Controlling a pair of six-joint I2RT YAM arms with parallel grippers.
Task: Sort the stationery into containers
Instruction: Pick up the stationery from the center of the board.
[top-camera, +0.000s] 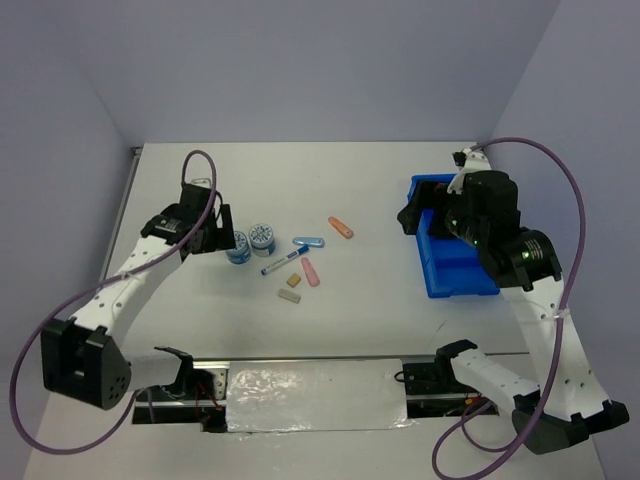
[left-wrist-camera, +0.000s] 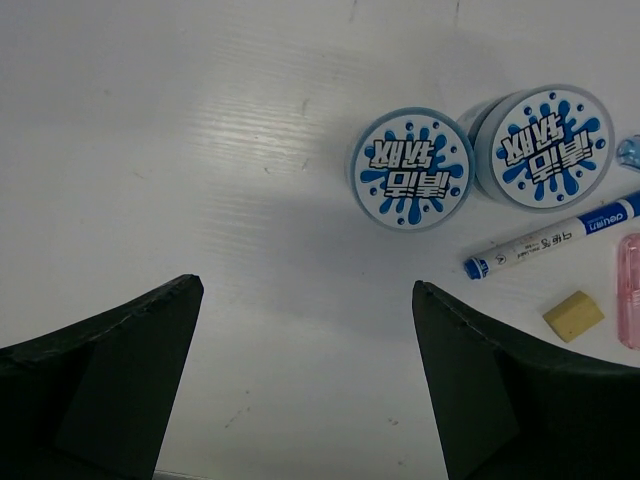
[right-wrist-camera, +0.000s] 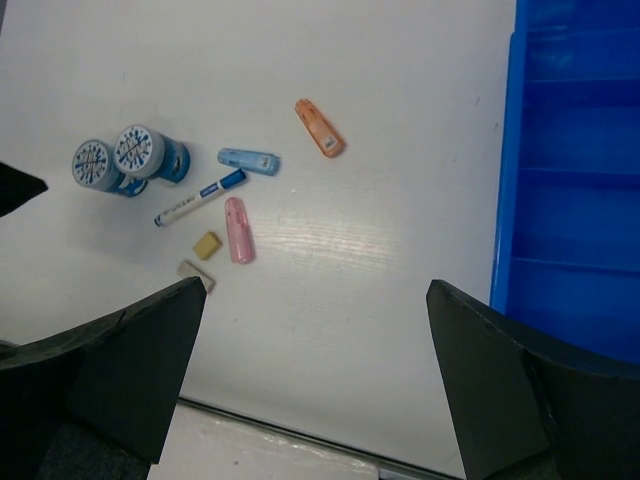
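The nearer blue-white jar is below my fingers and to the right in the top view. My left gripper will next lower to that side around the jar.
Two round blue-white jars (top-camera: 238, 247) (top-camera: 263, 237) stand side by side left of centre; they also show in the left wrist view (left-wrist-camera: 411, 169) (left-wrist-camera: 543, 146). Beside them lie the marker pen (top-camera: 280, 264), light-blue clip (top-camera: 309, 242), orange stick (top-camera: 340, 228), pink stick (top-camera: 310, 272) and two tan erasers (top-camera: 293, 282) (top-camera: 289, 296). The blue tray (top-camera: 455, 270) stands at the right. My left gripper (left-wrist-camera: 307, 285) is open and empty, just left of the jars. My right gripper (right-wrist-camera: 316, 284) is open and empty, above the table by the tray's left edge (right-wrist-camera: 505, 180).
The right arm (top-camera: 490, 215) hangs over the tray's far end and hides part of it. Purple cables loop beside both arms. A foil-covered strip (top-camera: 310, 390) runs along the near table edge.
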